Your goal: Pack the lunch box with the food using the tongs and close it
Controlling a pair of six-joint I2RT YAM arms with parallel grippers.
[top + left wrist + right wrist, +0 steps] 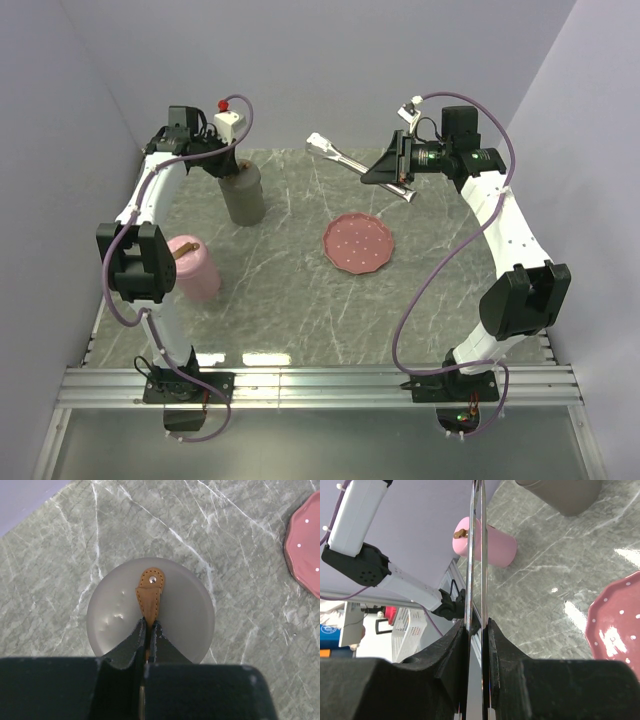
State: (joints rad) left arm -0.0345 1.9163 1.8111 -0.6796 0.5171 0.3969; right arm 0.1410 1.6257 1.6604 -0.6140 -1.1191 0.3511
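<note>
The left gripper draws the grey lunch box [243,195] back next, then releases it beside the pink container, as that bare tabletop lies back from the gripper.
A grey round lunch box [243,195] stands at the back left. Its frosted lid [182,610] carries a brown leather tab [150,591], and my left gripper [148,625] is shut on that tab from above. My right gripper [398,165] hangs above the back of the table, shut on the long metal tongs [340,155]. In the right wrist view the two tong arms [476,555] run pressed almost together between the fingers [451,647]. The food is out of view, and the pink plate [358,243] is bare.
A pink round container [195,268] with its own brown tab stands at the left, near the left arm's elbow. The plate [305,550] lies mid-table, to the right of the grey box. Purple walls close in the left, back and right sides.
</note>
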